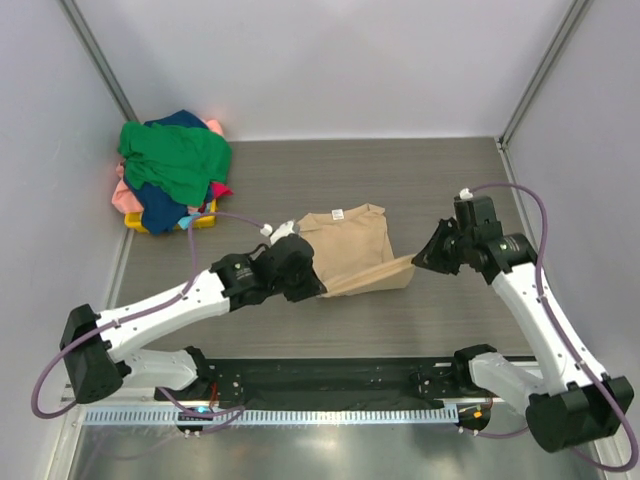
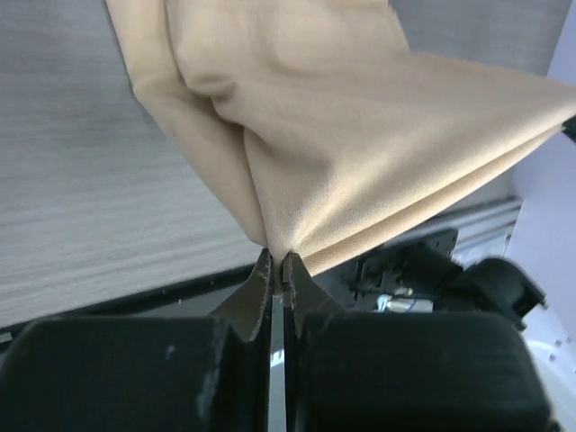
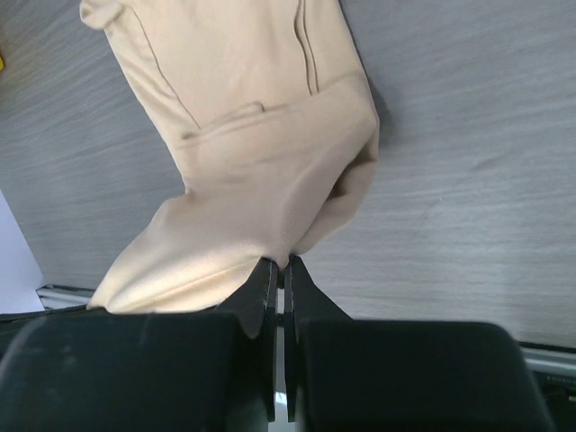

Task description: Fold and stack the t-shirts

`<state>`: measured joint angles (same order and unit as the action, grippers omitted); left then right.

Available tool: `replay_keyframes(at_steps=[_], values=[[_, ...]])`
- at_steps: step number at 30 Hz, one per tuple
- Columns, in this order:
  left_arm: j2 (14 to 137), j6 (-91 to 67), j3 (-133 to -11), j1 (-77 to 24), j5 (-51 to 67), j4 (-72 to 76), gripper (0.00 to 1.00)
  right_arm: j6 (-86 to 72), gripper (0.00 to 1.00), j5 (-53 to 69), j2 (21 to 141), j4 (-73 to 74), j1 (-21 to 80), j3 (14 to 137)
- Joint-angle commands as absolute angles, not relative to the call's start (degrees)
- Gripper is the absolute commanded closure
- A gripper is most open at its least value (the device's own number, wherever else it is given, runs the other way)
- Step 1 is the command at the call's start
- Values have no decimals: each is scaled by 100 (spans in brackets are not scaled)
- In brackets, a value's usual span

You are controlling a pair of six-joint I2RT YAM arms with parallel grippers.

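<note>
My right gripper has the shirt's corner. I will move it away from my base over the shirt next, and then lower it at the shirt's collar end (image 1: 367, 213).
A tan t-shirt (image 1: 350, 245) lies in the middle of the table, its near edge lifted and stretched between my two grippers. My left gripper (image 1: 318, 288) is shut on the shirt's near-left corner; the cloth (image 2: 360, 144) fans out from its closed jaws (image 2: 277, 263). My right gripper (image 1: 418, 258) is shut on the near-right corner; the shirt (image 3: 252, 171) hangs from its closed jaws (image 3: 280, 263). The far part with the collar rests on the table. A heap of green (image 1: 175, 155), navy blue (image 1: 160, 205) and pink shirts sits at the far left.
A small yellow basket (image 1: 200, 220) lies under the heap of shirts by the left wall. Grey walls enclose the table on the left, back and right. A black rail (image 1: 320, 380) runs along the near edge between the arm bases.
</note>
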<state>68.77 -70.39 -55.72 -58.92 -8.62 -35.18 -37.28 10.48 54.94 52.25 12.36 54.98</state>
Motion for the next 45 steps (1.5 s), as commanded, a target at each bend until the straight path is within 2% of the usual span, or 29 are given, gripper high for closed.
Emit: replay_keyframes(at_steps=[1,7,16,22,31,38,41,42,44,45], values=[[7127,-6558,-6002,-5477,-1170,-4316,100,-3490,99,528,5931,4843,1204,6134],[7672,-5977,-6353,-4256,-457,-4061,100,-3410,99,563,7118,4333,1204,6749],[8893,-5107,-7224,-3227,121,-4122,100,-3287,99,484,8734,3946,1204,7812],[9544,-4756,-7751,-2734,492,-4113,100,-3129,99,475,9657,3920,1204,8603],[10572,-4474,-8560,-2259,764,-4236,100,-3146,99,466,10590,3788,1195,9140],[11714,-4228,-9823,-2013,993,-4560,100,-3182,99,360,11346,3797,1187,9956],[12275,-4105,-10413,-1864,1133,-4859,92,-3252,99,308,11697,3954,1151,10422],[12400,-4052,-10859,-1785,1177,-5000,78,-3252,87,316,11794,3999,1134,10563],[12638,-3991,-11283,-1714,1160,-5411,65,-3217,42,299,12102,4191,1099,11036],[12647,-3973,-11450,-1688,1091,-5545,57,-3173,24,281,12207,4279,1081,11239]])
